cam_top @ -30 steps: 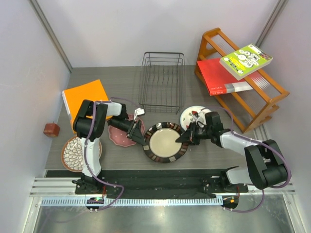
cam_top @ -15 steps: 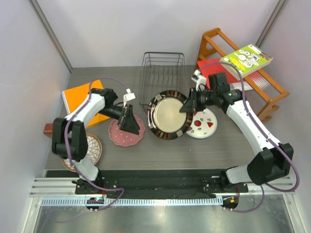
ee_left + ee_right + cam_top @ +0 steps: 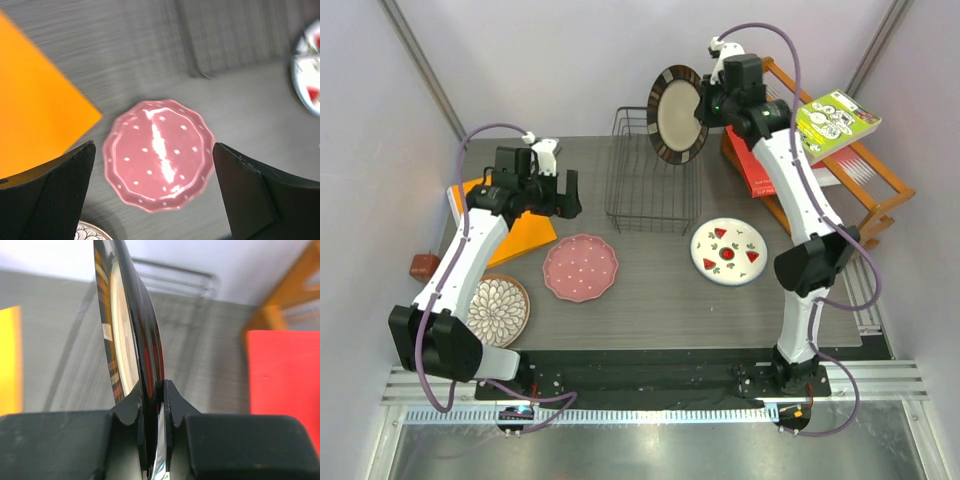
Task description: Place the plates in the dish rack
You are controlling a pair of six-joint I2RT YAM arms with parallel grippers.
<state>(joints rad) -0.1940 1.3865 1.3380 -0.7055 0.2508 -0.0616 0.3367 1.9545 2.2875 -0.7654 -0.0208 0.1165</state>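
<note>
The right gripper moves over the rack's side by the shelf next, as that side stands empty. It tilts the leaning plate upright and lowers it between the rack's wires.
My right gripper (image 3: 705, 103) is shut on the rim of the dark-rimmed plate with cream centre (image 3: 676, 113) and holds it on edge, high above the black wire dish rack (image 3: 653, 172). In the right wrist view the plate (image 3: 131, 340) stands edge-on between the closed jaws. My left gripper (image 3: 566, 193) is open and empty, raised left of the rack, above the pink dotted plate (image 3: 581, 267), which also shows in the left wrist view (image 3: 159, 154). The fruit plate (image 3: 727, 251) and the petal plate (image 3: 496, 311) lie flat on the table.
An orange folder (image 3: 503, 212) lies at the left behind the left gripper. An orange wooden shelf (image 3: 830, 160) at the right holds a red book (image 3: 765, 160) and a green book (image 3: 833, 121). A small brown block (image 3: 424, 266) sits at the far left.
My right arm has lifted the dark-rimmed plate from the table up over the rack and turned it on edge. My left arm has pulled back and up from the pink plate.
</note>
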